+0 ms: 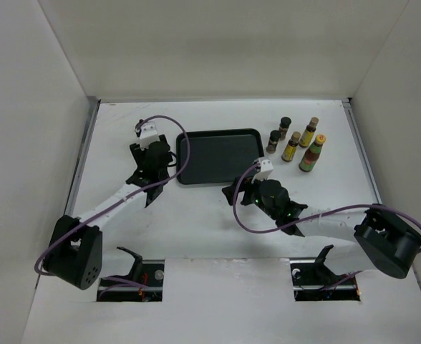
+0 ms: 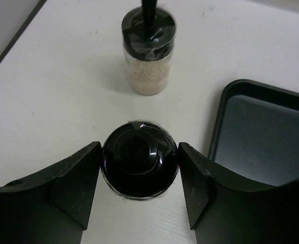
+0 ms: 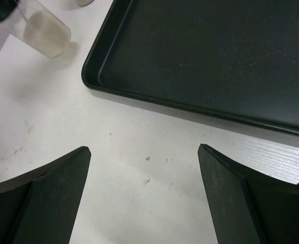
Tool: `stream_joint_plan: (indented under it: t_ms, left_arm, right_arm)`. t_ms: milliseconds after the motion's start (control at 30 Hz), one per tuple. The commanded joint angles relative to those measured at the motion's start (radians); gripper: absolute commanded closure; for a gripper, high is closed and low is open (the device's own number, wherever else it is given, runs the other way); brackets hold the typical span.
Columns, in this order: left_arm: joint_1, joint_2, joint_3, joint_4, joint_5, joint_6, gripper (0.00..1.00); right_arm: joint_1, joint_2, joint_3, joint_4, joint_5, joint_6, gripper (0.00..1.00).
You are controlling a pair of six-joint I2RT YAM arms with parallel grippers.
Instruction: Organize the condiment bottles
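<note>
The squat cream bottle goes over the tray's far corner nearest my left gripper next, to this gripper's right in the top view. The gripper then lowers and releases it.
My left gripper (image 2: 139, 150) is shut on a squat cream bottle with a black cap (image 2: 139, 162), its fingers against both sides of the cap, left of the black tray (image 2: 264, 132). A second cream bottle (image 2: 147, 66) stands just beyond it. In the top view the left gripper (image 1: 153, 161) covers both. Two tiny dark brown bottles (image 1: 285, 127) (image 1: 273, 140), two slim yellow-labelled ones (image 1: 309, 132) (image 1: 291, 146) and a taller red-green one (image 1: 312, 153) stand right of the tray (image 1: 218, 154). My right gripper (image 3: 144, 152) (image 1: 233, 193) hangs open over bare table by the tray's near edge.
White walls close the table in on the left, back and right. In the right wrist view, two cream bottles (image 3: 42, 33) show past the tray's corner (image 3: 96, 76), one only by its base. Purple cables loop over both arms.
</note>
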Motion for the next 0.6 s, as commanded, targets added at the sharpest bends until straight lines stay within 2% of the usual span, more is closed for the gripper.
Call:
stream_joint_plan:
  t_ms: [0, 200, 567]
  left_arm:
    - [-0.071, -0.086, 0.090, 0.102, -0.042, 0.045, 0.61]
    - [-0.137, 0.045, 0.197, 0.134, -0.001, 0.039, 0.61]
    - [-0.135, 0.384, 0.441, 0.241, 0.088, 0.031, 0.61]
  right_arm:
    - [0.003, -0.019, -0.009, 0.065, -0.009, 0.001, 0.07]
    - [-0.020, -0.041, -0.026, 0.067, 0.001, 0.009, 0.08]
    - [-0.034, -0.053, -0.029, 0.050, 0.013, 0.020, 0.07]
